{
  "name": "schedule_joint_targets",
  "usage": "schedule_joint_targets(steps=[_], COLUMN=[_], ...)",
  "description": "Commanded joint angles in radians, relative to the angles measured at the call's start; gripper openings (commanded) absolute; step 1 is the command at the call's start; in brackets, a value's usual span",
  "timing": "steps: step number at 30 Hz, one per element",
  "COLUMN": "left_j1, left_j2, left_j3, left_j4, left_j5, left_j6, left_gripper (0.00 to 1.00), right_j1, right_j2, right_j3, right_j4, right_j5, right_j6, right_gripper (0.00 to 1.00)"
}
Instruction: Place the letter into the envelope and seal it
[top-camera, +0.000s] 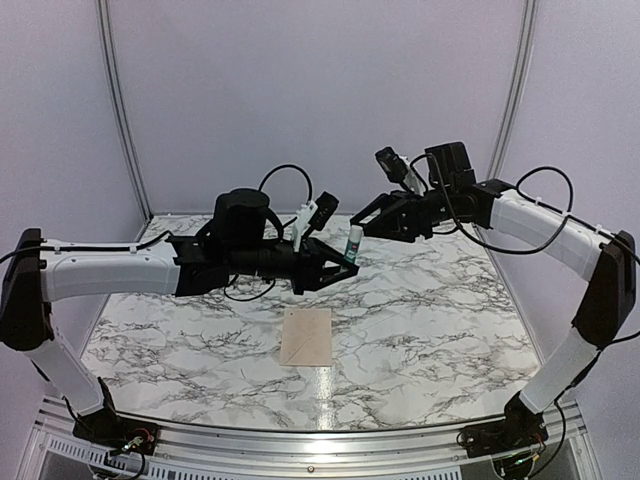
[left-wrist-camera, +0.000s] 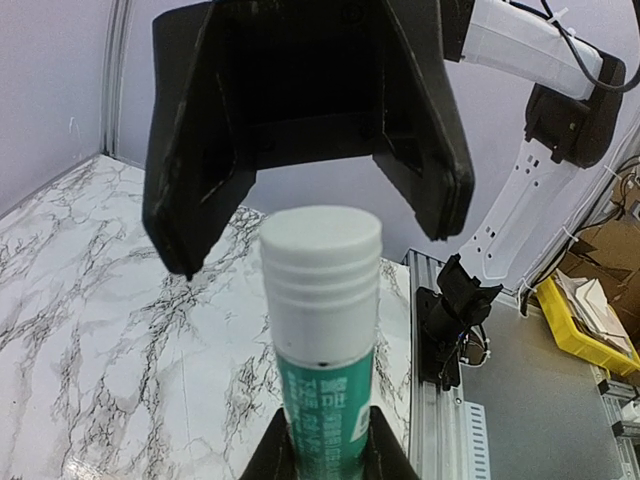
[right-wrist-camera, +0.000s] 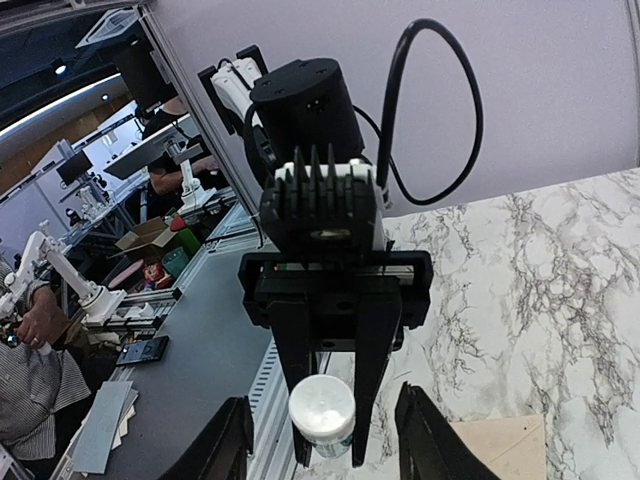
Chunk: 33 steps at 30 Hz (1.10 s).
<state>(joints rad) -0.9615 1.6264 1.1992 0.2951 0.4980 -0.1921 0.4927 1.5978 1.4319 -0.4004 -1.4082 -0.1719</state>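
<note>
My left gripper comes down to the left in the top view next and releases the glue stick (top-camera: 354, 243) on the marble beside the envelope, because that spot is empty.
My left gripper (top-camera: 345, 262) is shut on a glue stick (top-camera: 354, 243) with a green label and a white cap, holding it in the air above the back of the table. In the left wrist view the stick (left-wrist-camera: 322, 300) rises between my fingers (left-wrist-camera: 270, 455). My right gripper (top-camera: 362, 225) is open, its jaws spread on either side of the cap without touching it; it also shows in the left wrist view (left-wrist-camera: 315, 245). The cream envelope (top-camera: 306, 337) lies flat on the marble table, below and in front of both grippers. The letter does not show separately.
The marble table (top-camera: 450, 320) has a metal rail along its near edge (top-camera: 320, 440). Purple walls close the back and sides. A corner of the envelope (right-wrist-camera: 505, 450) shows in the right wrist view, under the glue stick (right-wrist-camera: 322, 410).
</note>
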Motion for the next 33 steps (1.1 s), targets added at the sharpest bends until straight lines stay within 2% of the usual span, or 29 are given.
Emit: schedule_joint_targets(steps=[1,8,16,21,23,25,30,33], left_j1=[-0.003,-0.002,-0.003,-0.002,-0.002,-0.003,-0.022,-0.025], left_j2=[0.021,0.014,0.014,0.019,0.019,0.018,0.043,0.059], left_j3=[0.035,0.032,0.036,0.040,0.041,0.041,0.052,0.044], left_j4=[0.038,0.038,0.038,0.038,0.041,0.057,0.096,0.095], left_j5=[0.025,0.012,0.006,-0.028,-0.065,-0.112,-0.295,-0.385], left_j6=[-0.016,-0.013,-0.007,-0.018,-0.025,-0.039,-0.084,-0.114], left_gripper=[0.04,0.04,0.04,0.04,0.04,0.04,0.05,0.05], right_j1=[0.019,0.022,0.025,0.026,0.026,0.027,0.032,0.030], right_j2=[-0.023,-0.025,-0.025,-0.030,-0.040,-0.054,-0.075,-0.080], right_j3=[-0.011,-0.040,-0.066,-0.081,-0.097,-0.120,-0.140,-0.138], right_j4=[0.070,0.146,0.187,0.202,0.213,0.215,0.113,0.085], right_j5=[-0.035,-0.054,-0.035,-0.027,0.005,0.084,0.519,0.607], right_j6=[0.049,0.120,0.156,0.166,0.165,0.165,0.162,0.194], right_gripper=[0.39,0.21,0.18,0.01,0.00,0.00,0.00,0.00])
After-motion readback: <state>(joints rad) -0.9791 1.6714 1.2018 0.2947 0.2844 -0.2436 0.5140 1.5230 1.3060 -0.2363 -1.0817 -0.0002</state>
